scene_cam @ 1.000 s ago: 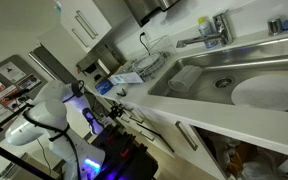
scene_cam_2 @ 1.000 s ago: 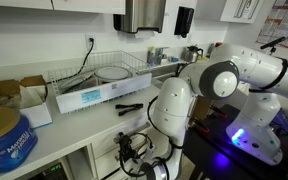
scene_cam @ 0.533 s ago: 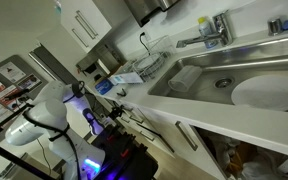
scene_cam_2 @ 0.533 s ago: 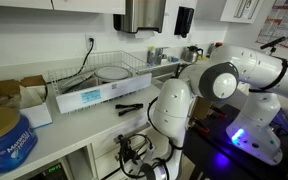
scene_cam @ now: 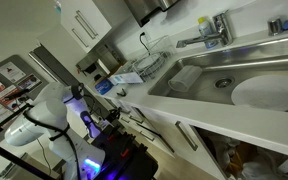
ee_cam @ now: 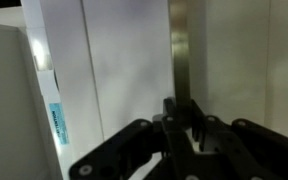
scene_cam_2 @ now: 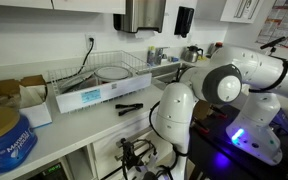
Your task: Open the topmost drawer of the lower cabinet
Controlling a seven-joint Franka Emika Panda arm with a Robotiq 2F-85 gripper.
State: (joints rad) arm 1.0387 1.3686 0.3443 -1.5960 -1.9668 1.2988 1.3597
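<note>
Next, my gripper pulls the slim silver bar handle [ee_cam: 180,50] back, away from the white cabinet, and releases it, as the drawer's inside is still out of sight.
In the wrist view my gripper [ee_cam: 181,108] is shut on the slim silver bar handle [ee_cam: 180,50] of the topmost drawer, whose white front [ee_cam: 124,70] fills the picture. In both exterior views the gripper [scene_cam_2: 134,154] [scene_cam: 117,113] sits just below the countertop edge, against the white lower cabinet [scene_cam_2: 79,160] [scene_cam: 156,130]. The arm hides most of the drawer there, so I cannot tell how far out it stands. Its wood-brown inside does not show.
On the counter stand a dish rack [scene_cam_2: 109,72], a white box [scene_cam_2: 89,97], a blue tin [scene_cam_2: 4,135] and a small black object [scene_cam_2: 129,106]. A steel sink [scene_cam: 234,75] with a faucet [scene_cam: 209,32] holds a white plate [scene_cam: 269,92]. Wall cupboards [scene_cam: 84,25] hang above.
The arm has shifted slightly away from the cabinet and the gripper sits at the same height under the counter edge. Nothing else has moved but the drawer, which has slid out a little.
</note>
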